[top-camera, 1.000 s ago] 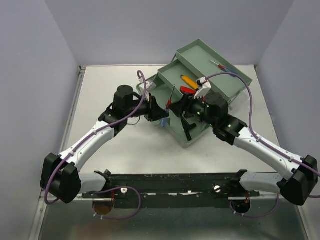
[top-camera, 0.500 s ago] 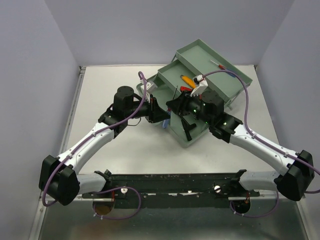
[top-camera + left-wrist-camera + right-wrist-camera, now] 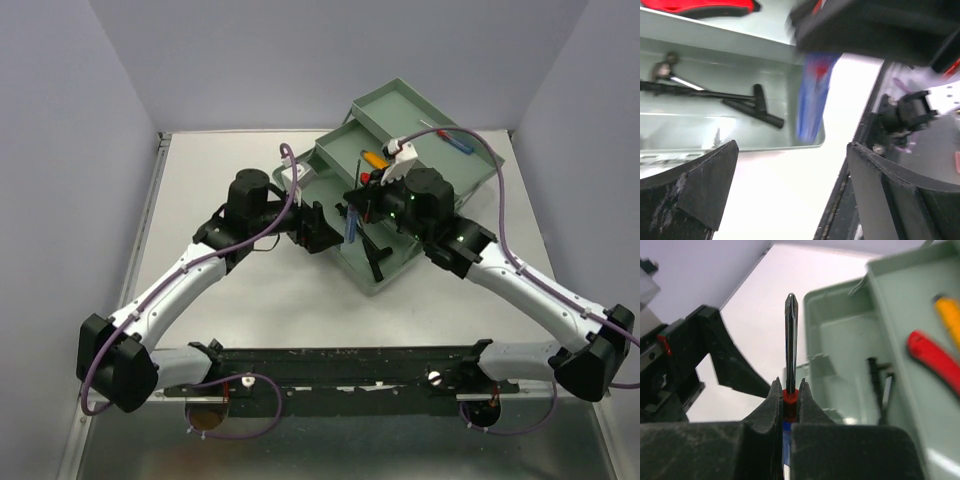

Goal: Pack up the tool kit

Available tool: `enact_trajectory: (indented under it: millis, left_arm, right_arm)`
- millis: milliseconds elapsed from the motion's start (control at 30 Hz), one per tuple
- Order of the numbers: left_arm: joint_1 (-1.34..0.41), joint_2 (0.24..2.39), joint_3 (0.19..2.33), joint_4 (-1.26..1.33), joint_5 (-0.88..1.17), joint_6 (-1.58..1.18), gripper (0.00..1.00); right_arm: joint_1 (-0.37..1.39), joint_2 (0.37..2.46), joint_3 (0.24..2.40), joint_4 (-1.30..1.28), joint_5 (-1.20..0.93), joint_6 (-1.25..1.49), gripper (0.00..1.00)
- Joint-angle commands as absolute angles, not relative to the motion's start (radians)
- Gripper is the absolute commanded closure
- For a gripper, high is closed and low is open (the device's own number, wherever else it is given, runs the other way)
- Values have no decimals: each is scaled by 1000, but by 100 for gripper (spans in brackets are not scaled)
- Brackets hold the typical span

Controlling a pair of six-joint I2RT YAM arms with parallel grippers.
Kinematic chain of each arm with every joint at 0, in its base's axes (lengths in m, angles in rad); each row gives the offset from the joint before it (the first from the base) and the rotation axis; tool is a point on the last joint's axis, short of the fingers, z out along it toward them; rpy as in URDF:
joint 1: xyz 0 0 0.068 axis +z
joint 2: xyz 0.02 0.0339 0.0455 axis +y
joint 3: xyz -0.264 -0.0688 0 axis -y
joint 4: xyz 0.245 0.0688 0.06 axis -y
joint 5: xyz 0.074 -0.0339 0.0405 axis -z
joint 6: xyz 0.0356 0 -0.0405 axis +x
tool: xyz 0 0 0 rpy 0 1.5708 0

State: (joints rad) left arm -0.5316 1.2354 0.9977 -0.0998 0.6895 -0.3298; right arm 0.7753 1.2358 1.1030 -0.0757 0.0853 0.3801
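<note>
The robot's right gripper will go outward and to the right in the top view to the tray's bare bottom (image 3: 438, 153) next to the small screwdriver, go down and let go.
The tool kit (image 3: 392, 262) is a sage-green box, open, with its tray (image 3: 455, 170) set off to the back right. My right gripper (image 3: 356, 212) (image 3: 790, 388) is shut on the red collar of a blue-handled screwdriver (image 3: 350, 226) (image 3: 791, 335), shaft pointing away from the wrist, at the box's left edge. In the left wrist view the blue handle (image 3: 812, 100) hangs blurred over the box corner. My left gripper (image 3: 321, 228) (image 3: 791, 150) stands open just left of it, nothing between its fingers (image 3: 695, 185).
A black angled tool (image 3: 747, 102) (image 3: 875, 385) lies in the box's lower compartment. Red-handled (image 3: 935, 360) and orange-handled (image 3: 949, 314) tools lie in the upper one. A small red-and-blue screwdriver (image 3: 447, 134) rests on the tray. Grey walls close in on both sides.
The left gripper opened and let go of the blue-handled screwdriver. The right gripper shut on it and carried it slightly right, toward the box.
</note>
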Motion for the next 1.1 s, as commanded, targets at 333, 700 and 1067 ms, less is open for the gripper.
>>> enact_trajectory:
  millis: [333,700,1067]
  left_arm:
    - [-344,1120,1072,-365,325,-210,1]
    - [-305,1137,1083,-387,318,-226,1]
    - [-305,1175,1092,-413,295,-245,1]
  right_arm:
    - [451,1463,1900,-874,263,-351,99]
    - [270,1799,2155,-996,236,-509,99]
    - [261,1902,2120,-945,180,-546,99]
